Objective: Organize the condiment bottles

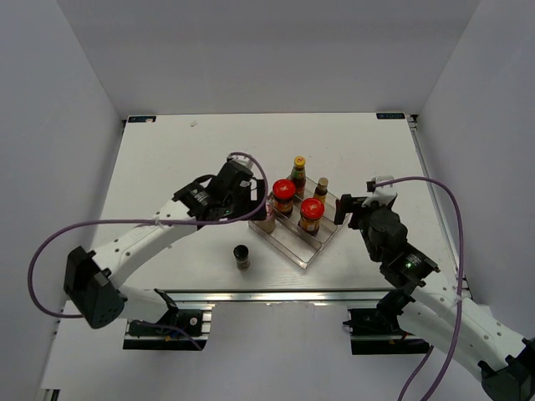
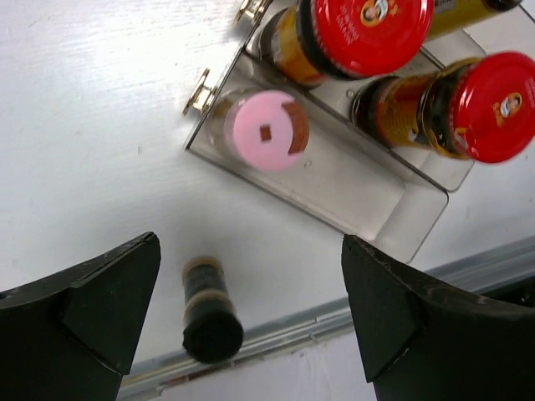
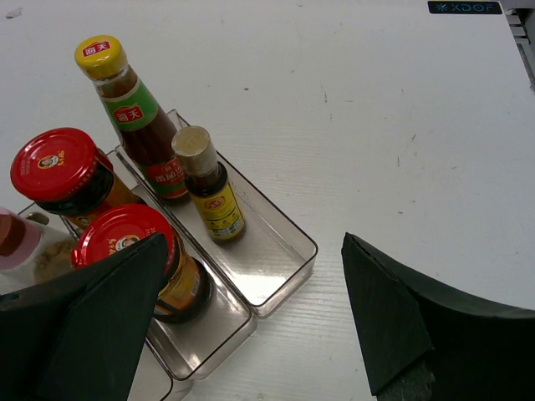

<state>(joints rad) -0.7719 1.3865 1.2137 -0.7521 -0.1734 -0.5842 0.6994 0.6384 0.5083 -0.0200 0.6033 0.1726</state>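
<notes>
My left gripper draws back to the spice jar next and lowers around its dark cap (image 1: 241, 251). The spice jar stands below and back toward the bar, outside the tray (image 1: 306, 257).
A clear stepped tray (image 1: 306, 257) holds two red-lidded jars (image 1: 283, 190) (image 1: 311, 209), a tall yellow-capped sauce bottle (image 1: 298, 167) and a smaller pale-capped sauce bottle (image 1: 321, 185). The pink-capped shaker (image 2: 267, 129) stands in the tray's lowest step, mostly hidden under my left gripper in the top view. The dark-capped spice jar (image 1: 242, 255) stands upright on the table in front of the tray; it also shows in the left wrist view (image 2: 209, 309). My left gripper (image 1: 257, 210) hovers open and empty above the tray's left end. My right gripper (image 1: 344, 210) is open and empty just right of the tray.
The aluminium rail (image 1: 276, 296) runs along the table's near edge, close in front of the spice jar. The right wrist view shows the tray's back step (image 3: 276, 251) bare at its right end, and both sauce bottles (image 3: 125, 109) (image 3: 209, 184) at its left.
</notes>
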